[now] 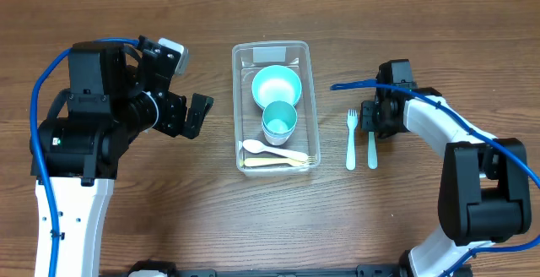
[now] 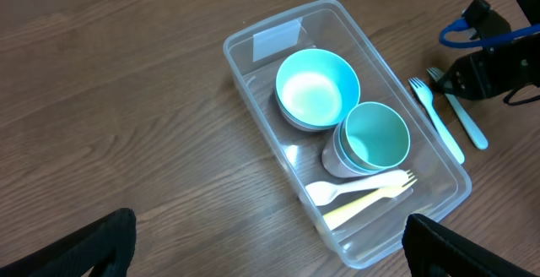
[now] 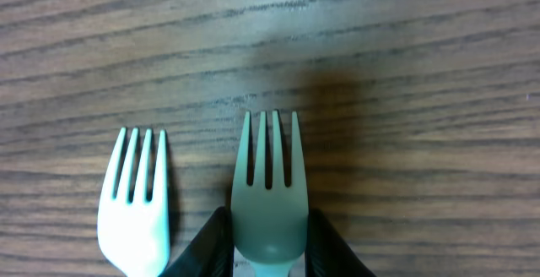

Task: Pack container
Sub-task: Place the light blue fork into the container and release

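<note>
I will lift the fork with my right gripper, go left in the overhead view, turn it, then release it over the white spoon (image 1: 257, 148), as that lies crosswise.
The clear container (image 1: 244, 100) stands mid-table with its whitish label at the far end, and it also shows in the left wrist view (image 2: 277, 39). It holds a teal bowl (image 1: 276, 85), a teal cup (image 1: 279, 121), a white spoon (image 1: 257, 148) and a cream fork (image 1: 278, 162). Two pale teal forks lie to its right, the left one (image 1: 351, 142) free. My right gripper (image 1: 375, 118) is shut on the head of the right fork (image 3: 268, 201), which lies on the table. My left gripper (image 1: 190, 112) is open and empty left of the container.
The free left fork (image 3: 133, 209) lies close beside the gripped one. A blue cable (image 1: 354, 84) runs over the right arm. Bare wooden tabletop surrounds the container on all sides.
</note>
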Controlling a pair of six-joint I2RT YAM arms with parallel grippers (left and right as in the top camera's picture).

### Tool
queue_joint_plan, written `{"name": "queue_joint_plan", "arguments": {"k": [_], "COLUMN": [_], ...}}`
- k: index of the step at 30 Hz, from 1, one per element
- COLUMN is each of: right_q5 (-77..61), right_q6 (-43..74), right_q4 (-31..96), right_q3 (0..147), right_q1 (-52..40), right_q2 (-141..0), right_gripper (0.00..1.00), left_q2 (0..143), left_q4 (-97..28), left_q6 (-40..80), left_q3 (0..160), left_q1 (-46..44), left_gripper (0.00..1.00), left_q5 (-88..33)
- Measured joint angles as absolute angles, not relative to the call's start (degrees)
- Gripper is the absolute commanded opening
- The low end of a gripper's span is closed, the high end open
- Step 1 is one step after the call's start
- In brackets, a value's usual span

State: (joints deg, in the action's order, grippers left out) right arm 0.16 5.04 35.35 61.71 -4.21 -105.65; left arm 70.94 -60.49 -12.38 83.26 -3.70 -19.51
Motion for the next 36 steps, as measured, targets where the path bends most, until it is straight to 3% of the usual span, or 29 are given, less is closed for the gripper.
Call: {"name": "queue_joint_plan", "arguments": {"k": [6, 11, 17, 25, 36], "right_q5": [0.0, -0.9, -16.6, -22.5, -29.5], "right_q6": [5.8, 5.0, -17.2, -39.7, -45.0], "right_q4": [55.5, 59.6, 66.5, 60.4, 49.9], "right_q3": [83.6, 91.5, 92.9, 80.2, 77.4], "right_q1": [-4.3, -7.4, -24.9, -35.0, -35.4], "right_q2": [-107.4, -98.3, -88.4, -89.9, -93.5], "right_gripper": [0.04, 0.04, 0.04, 0.04, 0.04], "left_q2": [70.9, 70.9, 70.9, 70.9, 70.9], "left_q4": [-60.5, -60.5, -60.5, -60.5, -60.5], "left_q6": [-12.4, -12.4, -12.4, -12.4, -12.4], "left_q3": [83.3, 83.3, 83.3, 83.3, 83.3], "left_q1": [-3.7, -3.7, -3.7, -3.7, -3.7], "left_gripper": [1.0, 1.0, 1.0, 1.0, 1.0], "left_q5": [-19.5, -19.5, -19.5, -19.5, -19.5]}}
